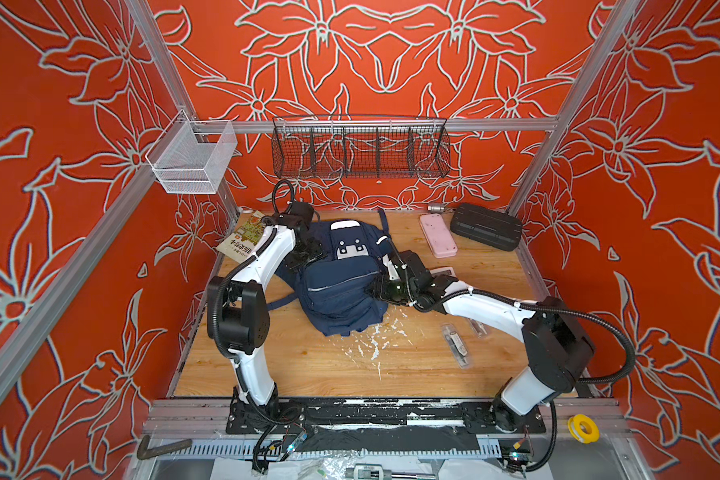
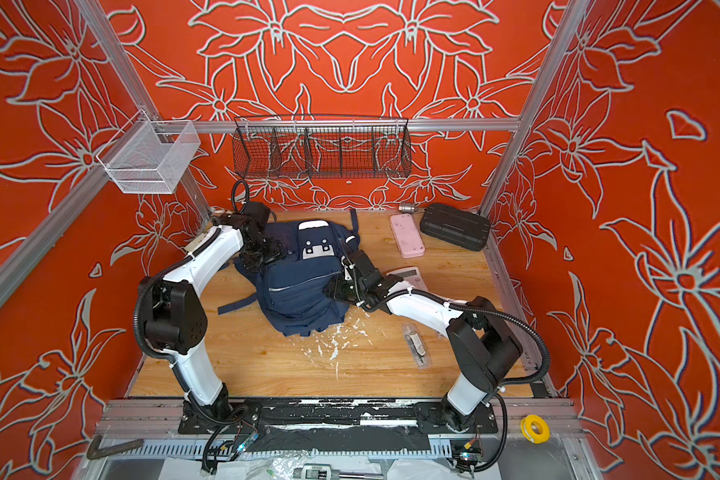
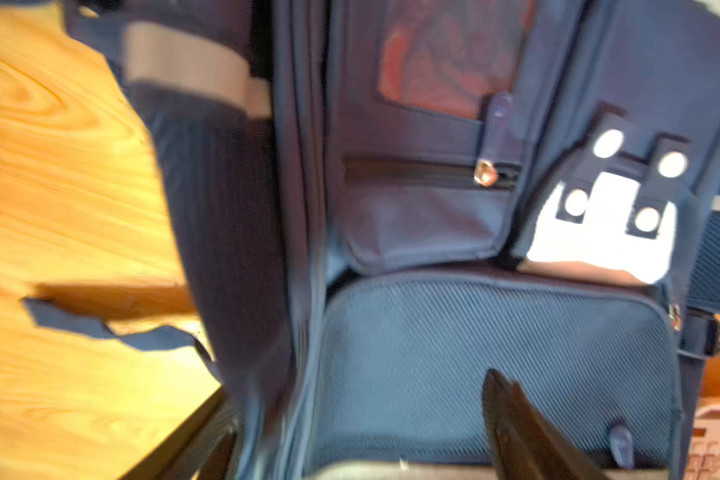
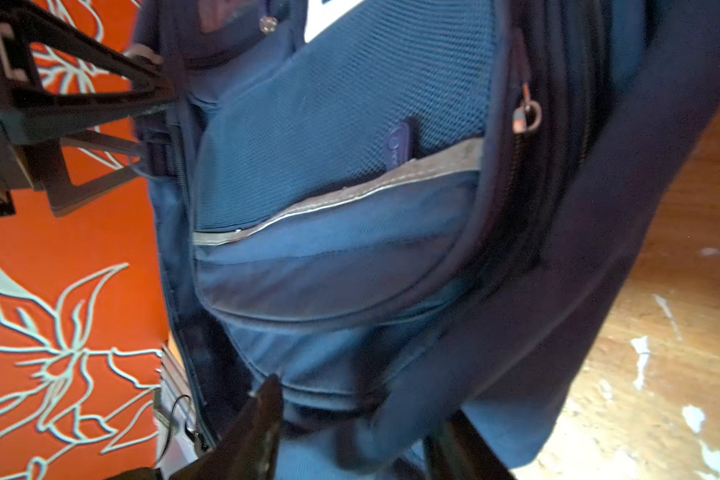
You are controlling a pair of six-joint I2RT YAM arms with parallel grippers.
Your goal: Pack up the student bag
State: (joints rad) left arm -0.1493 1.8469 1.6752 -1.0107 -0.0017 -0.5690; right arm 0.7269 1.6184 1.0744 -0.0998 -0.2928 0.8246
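Next, the left gripper moves over the mesh and down onto the front pocket's zipped edge (image 1: 379, 271) (image 3: 678, 428), which lies across from it, because a zip pull hangs there.
The student bag (image 1: 341, 286) (image 2: 298, 291), navy with white patches and a thin silver stripe, lies slumped mid-table. My left gripper (image 1: 308, 255) (image 2: 267, 253) sits at the bag's far-left flank. In the left wrist view its jaws (image 3: 358, 390) stand wide open astride the bag's mesh front pocket (image 3: 474, 332). My right gripper (image 1: 379, 289) (image 2: 333, 289) is at the bag's right side. In the right wrist view it (image 4: 362, 403) is open, with loose, blurred navy fabric between its fingers (image 4: 265, 419); the bag's zip pockets (image 4: 329, 145) fill that view.
A pink case (image 1: 438, 235) and a black ribbed hard case (image 1: 486, 226) lie at the back right. A book (image 1: 244, 237) leans at the back left. A calculator (image 1: 443, 272) is partly hidden behind the right arm. Clear-packed pens (image 1: 457, 345) lie front right. A wire basket (image 1: 360, 149) hangs on the back wall.
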